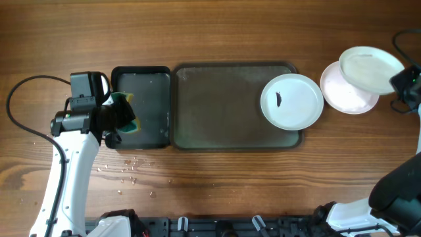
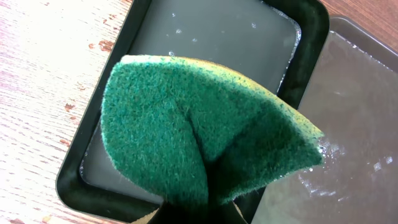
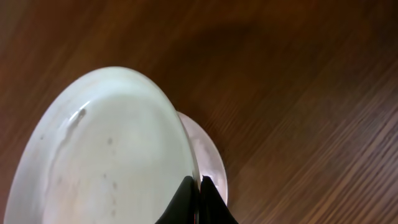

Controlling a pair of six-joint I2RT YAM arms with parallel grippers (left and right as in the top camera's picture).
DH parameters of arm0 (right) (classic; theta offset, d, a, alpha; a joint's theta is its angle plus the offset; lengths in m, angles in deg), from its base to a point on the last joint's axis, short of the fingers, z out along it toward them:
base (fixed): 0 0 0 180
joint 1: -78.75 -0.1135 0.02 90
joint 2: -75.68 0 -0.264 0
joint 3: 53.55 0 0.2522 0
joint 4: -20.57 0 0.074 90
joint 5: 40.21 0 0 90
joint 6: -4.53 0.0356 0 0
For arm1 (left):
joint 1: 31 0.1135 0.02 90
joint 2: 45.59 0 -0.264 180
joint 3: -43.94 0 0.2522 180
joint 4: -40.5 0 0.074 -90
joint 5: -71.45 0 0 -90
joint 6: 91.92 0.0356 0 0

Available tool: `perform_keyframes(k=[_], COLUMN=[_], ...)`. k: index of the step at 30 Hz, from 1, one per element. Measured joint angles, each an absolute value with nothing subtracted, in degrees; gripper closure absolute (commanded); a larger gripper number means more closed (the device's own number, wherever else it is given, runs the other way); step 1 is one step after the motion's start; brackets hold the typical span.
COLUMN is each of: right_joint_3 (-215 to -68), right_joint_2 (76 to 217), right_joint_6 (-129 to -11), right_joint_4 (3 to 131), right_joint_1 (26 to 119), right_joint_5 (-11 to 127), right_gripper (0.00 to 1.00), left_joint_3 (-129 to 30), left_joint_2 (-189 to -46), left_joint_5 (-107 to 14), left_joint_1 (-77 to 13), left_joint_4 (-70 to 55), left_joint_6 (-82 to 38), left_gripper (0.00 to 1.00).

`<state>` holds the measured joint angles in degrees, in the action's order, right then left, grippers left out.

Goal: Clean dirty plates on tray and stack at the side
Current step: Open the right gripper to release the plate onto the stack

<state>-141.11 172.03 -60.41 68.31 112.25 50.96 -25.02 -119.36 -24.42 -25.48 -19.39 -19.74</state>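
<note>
I will next move my right gripper down and toward the grey tray (image 1: 217, 112), and then I will let go of the held plate onto the plate on the table beside the tray.
A white plate (image 1: 291, 101) with a small black smear lies on the right end of the large dark grey tray (image 1: 217, 112). My right gripper (image 1: 402, 80) is shut on the rim of a second white plate (image 1: 368, 68), held tilted above a pale pink plate (image 1: 345, 92) that lies on the tabletop to the right of the tray. In the right wrist view the held plate (image 3: 99, 149) fills the left and the lower plate (image 3: 208, 158) peeks out behind my fingers (image 3: 199, 186). My left gripper (image 1: 122, 118) is shut on a green sponge (image 2: 199, 137) over the small black tray (image 1: 148, 85).
The small black tray (image 2: 186, 37) holds shallow water and sits against the grey tray's left end. Water drops lie on the wood (image 1: 125, 168) in front of it. A cable (image 1: 26, 92) loops at the far left.
</note>
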Motion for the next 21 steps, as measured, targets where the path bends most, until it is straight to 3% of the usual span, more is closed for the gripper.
perform_keyframes(k=[9, 13, 19, 21], right_joint_3=[-139.10, -139.01, -139.01, -139.01], right_joint_2=[177.83, 178.57, 178.66, 178.66], right_joint_6=[-59.08, -58.73, -58.62, -58.69], right_joint_4=[65.47, 66.25, 69.36, 70.71], right_joint_1=[112.18, 112.18, 112.18, 112.18], right_joint_5=[50.17, 50.20, 50.22, 50.96], right_gripper=[0.95, 0.44, 0.15, 0.15], left_joint_3=[-25.02, -25.02, -25.02, -25.02], left_joint_2=[-119.36, -119.36, -119.36, -119.36], left_joint_5=[-24.42, -24.42, -24.39, -24.39], left_joint_1=[-25.48, -25.48, -25.48, -25.48], left_joint_4=[-19.32, -19.32, -19.32, -19.30], left_joint_6=[-19.74, -19.74, -19.74, -19.77], left_gripper=[0.96, 0.96, 0.96, 0.96])
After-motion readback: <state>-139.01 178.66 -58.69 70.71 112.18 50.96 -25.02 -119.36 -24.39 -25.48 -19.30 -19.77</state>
